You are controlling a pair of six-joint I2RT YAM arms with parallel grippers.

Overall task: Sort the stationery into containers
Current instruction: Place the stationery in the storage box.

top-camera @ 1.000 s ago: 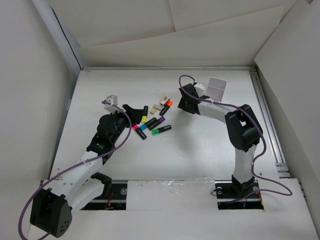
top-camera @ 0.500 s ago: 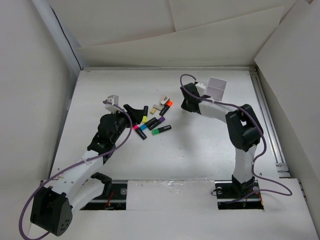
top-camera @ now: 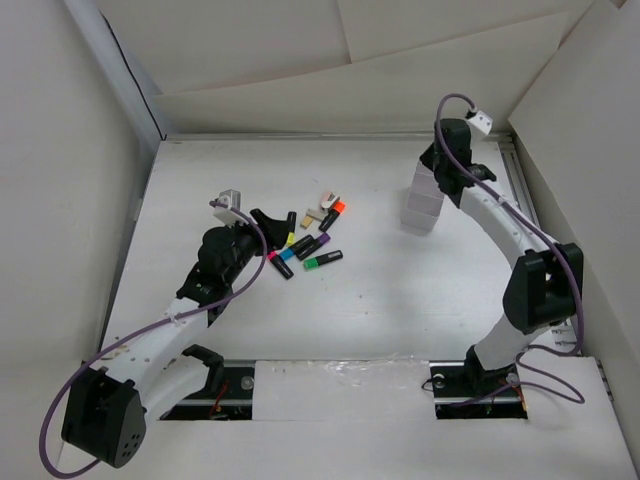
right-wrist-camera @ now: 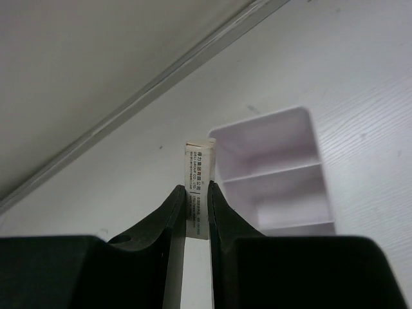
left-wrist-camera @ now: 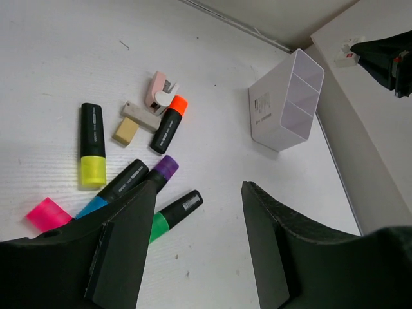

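Observation:
The empty far compartment (top-camera: 425, 170) (right-wrist-camera: 262, 147) is below the right gripper and to its right in the wrist view, so the robot will go down that way and let go of the eraser inside.
The stationery lies in a loose pile: markers with yellow (left-wrist-camera: 92, 154), orange (left-wrist-camera: 169, 122), purple (left-wrist-camera: 161, 170), green (left-wrist-camera: 172, 214) and blue (left-wrist-camera: 106, 196) ends, plus small beige erasers (left-wrist-camera: 126, 131). Over the pile's near side hangs my left gripper (left-wrist-camera: 199, 193), open and empty; from above it (top-camera: 262, 225) sits left of the pile (top-camera: 305, 240). My right gripper (right-wrist-camera: 197, 190) is shut on a white eraser (right-wrist-camera: 197, 167) with a printed sleeve. It holds the eraser above the left rim of the white container (right-wrist-camera: 277, 180), whose three compartments show empty. The container (top-camera: 422, 205) stands at the back right.
A pink-ended marker (left-wrist-camera: 46, 214) and a small pink-and-white item (left-wrist-camera: 161, 90) lie with the pile. White walls close in the table; a rail (top-camera: 535, 240) runs along the right edge. The right arm (top-camera: 500, 225) arches over the right side.
My right arm has swung from beside the marker pile up and right to the container. The left arm has barely moved.

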